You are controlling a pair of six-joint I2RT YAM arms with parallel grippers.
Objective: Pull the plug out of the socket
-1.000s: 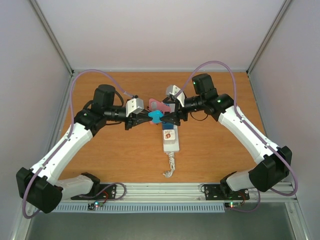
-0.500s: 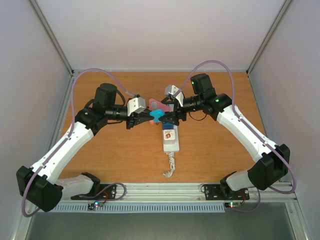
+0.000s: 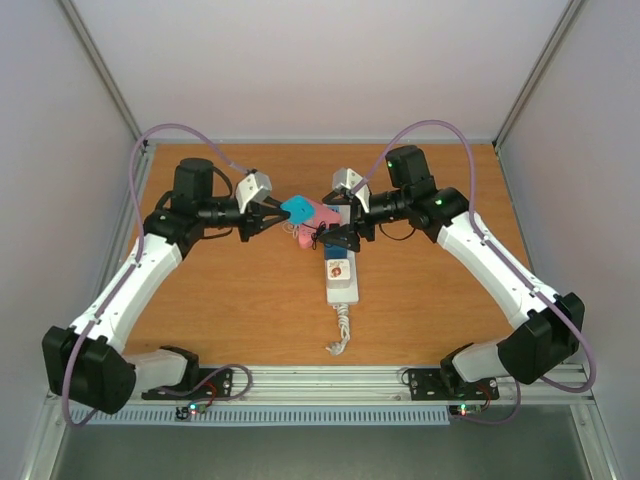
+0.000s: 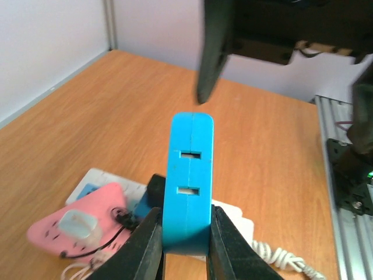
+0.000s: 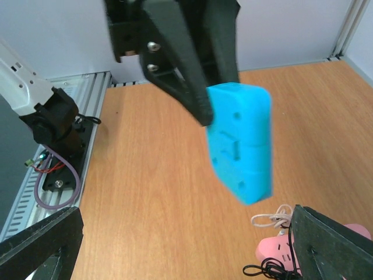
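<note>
I should next swing my left gripper outward and to its left in the top view to the table's bare far corner, then lower and release the plug.
My left gripper (image 3: 276, 213) is shut on a bright blue plug block (image 3: 297, 209) and holds it in the air, up and left of the socket. In the left wrist view the plug (image 4: 187, 175) stands upright between my fingers (image 4: 145, 242). The socket, a white power strip (image 3: 340, 277), lies flat mid-table with its short coiled cord (image 3: 339, 335) toward me. A pink plug block (image 3: 321, 214) rests on its far end. My right gripper (image 3: 334, 238) sits high over the strip with its jaws wide apart. Its view shows the blue plug (image 5: 242, 140) ahead of it.
Grey walls close in the wooden table (image 3: 230, 300) on three sides. An aluminium rail (image 3: 330, 380) runs along the near edge. A small black cable and a white loop (image 5: 273, 219) lie by the pink block (image 5: 275, 255).
My left gripper has pulled away to the left and the back with the blue plug, out of my right gripper's jaws. The right arm and the strip have hardly moved.
</note>
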